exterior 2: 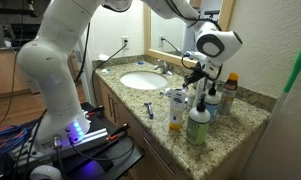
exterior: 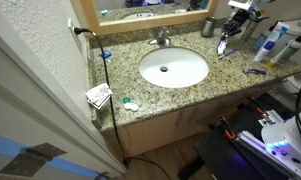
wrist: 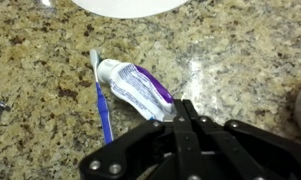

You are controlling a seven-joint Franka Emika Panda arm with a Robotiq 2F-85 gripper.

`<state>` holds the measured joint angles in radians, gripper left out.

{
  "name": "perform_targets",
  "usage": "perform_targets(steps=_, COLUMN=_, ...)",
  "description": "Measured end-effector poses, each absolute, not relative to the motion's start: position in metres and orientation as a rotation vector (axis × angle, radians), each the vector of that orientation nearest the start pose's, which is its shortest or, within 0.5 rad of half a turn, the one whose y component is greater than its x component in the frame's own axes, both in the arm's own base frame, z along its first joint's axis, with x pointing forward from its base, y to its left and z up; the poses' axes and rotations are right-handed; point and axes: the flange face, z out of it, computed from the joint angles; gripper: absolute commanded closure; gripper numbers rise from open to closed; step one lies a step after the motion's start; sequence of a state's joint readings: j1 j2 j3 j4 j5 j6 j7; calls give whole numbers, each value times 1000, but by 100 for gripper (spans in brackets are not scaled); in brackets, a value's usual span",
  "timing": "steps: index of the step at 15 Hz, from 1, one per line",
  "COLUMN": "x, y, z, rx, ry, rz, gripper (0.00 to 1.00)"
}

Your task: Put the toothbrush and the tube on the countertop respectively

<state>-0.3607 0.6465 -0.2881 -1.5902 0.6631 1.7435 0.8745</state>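
My gripper will stay low over the granite next and open its fingers to let go of the tube's flat end, because the tube is already beside the toothbrush.
In the wrist view the blue toothbrush (wrist: 102, 100) with a white head lies flat on the speckled granite countertop (wrist: 240, 60). The white tube (wrist: 135, 85), with a purple stripe, lies right beside it, angled up and to the left. My gripper (wrist: 180, 105) has its black fingers pressed together at the tube's flat lower-right end, and they seem to pinch it. The fingers hide the contact itself. In both exterior views the gripper (exterior: 226, 38) (exterior 2: 198, 72) hangs low over the counter beside the sink.
The oval white sink (exterior: 173, 68) (exterior 2: 142, 80) and chrome faucet (exterior: 162, 38) sit mid-counter. Bottles with blue labels (exterior 2: 198, 125) (exterior: 275, 45) stand close to the gripper. A metal cup (exterior: 209, 27) stands by the mirror. A blue item (exterior: 255, 70) lies near the counter's front edge.
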Motion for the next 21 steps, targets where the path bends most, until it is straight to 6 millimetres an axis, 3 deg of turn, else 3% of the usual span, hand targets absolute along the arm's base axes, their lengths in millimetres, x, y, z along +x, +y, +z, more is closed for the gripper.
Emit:
perform_targets(steps=1, x=561, y=-332, z=242, rx=-1690, ry=2107, rz=653, gripper=99)
perform_targets(steps=2, x=561, y=-334, z=238, rx=-1693, ry=2129, rz=637, gripper=72)
perform_targets(steps=4, x=562, y=-339, z=234, rx=-1694, ry=2169, rz=589, gripper=65)
perform_targets(steps=7, x=566, y=-342, z=237, rx=-1703, ry=2196, rz=521, gripper=44)
perform_targets(steps=10, x=570, y=-336, z=254, rx=-1723, ry=2181, rz=479, gripper=24)
perform_targets(steps=13, x=567, y=-327, z=296, rx=-1811, ry=2129, rz=442, gripper=2)
perform_targets(steps=21, x=515, y=-316, z=453, rx=-2202, ry=1944, rz=346, gripper=0)
